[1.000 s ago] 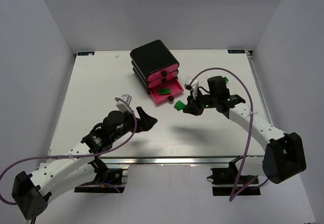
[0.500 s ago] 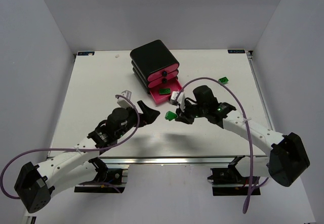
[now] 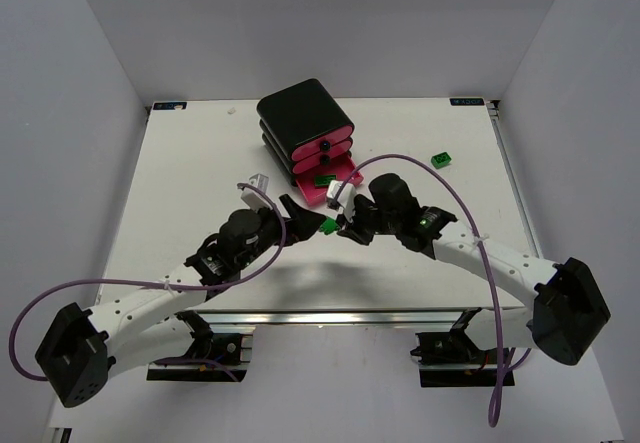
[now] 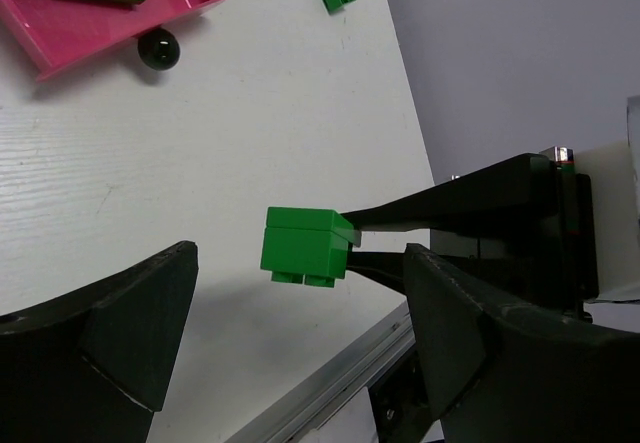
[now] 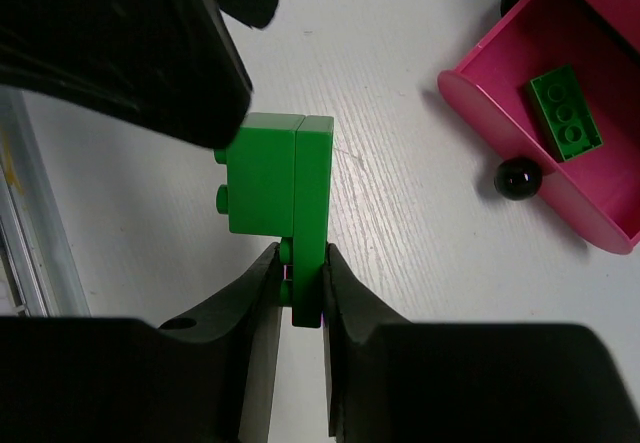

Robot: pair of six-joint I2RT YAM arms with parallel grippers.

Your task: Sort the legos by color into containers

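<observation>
A green lego already lies in the pulled-out bottom pink drawer (image 3: 316,191) (image 5: 512,103), so I should move my right gripper outward, past the black knob, over that drawer to release the green plate.
My right gripper (image 5: 297,263) is shut on a green lego (image 5: 278,178), a thin plate with a brick stuck to its side, held above the table (image 3: 200,173) in front of the containers. My left gripper (image 4: 300,263) is open, one finger on each side of this lego (image 4: 305,246) without touching it. The two grippers meet near the table's middle (image 3: 327,226). The black cabinet (image 3: 303,111) has its bottom pink drawer (image 3: 340,191) pulled out, and a green lego (image 3: 323,179) lies in it. Another green lego (image 3: 440,158) lies loose at the right.
The drawer's black knob (image 4: 158,50) sticks out toward the grippers, close behind them. The two upper drawers (image 3: 320,148) are pushed in. The table's near metal edge (image 4: 330,388) runs well in front of the left gripper. White walls enclose the table.
The right gripper has carried the green lego leftward, toward the table's middle. The left gripper has reached forward and right, so its open fingers now flank the lego.
</observation>
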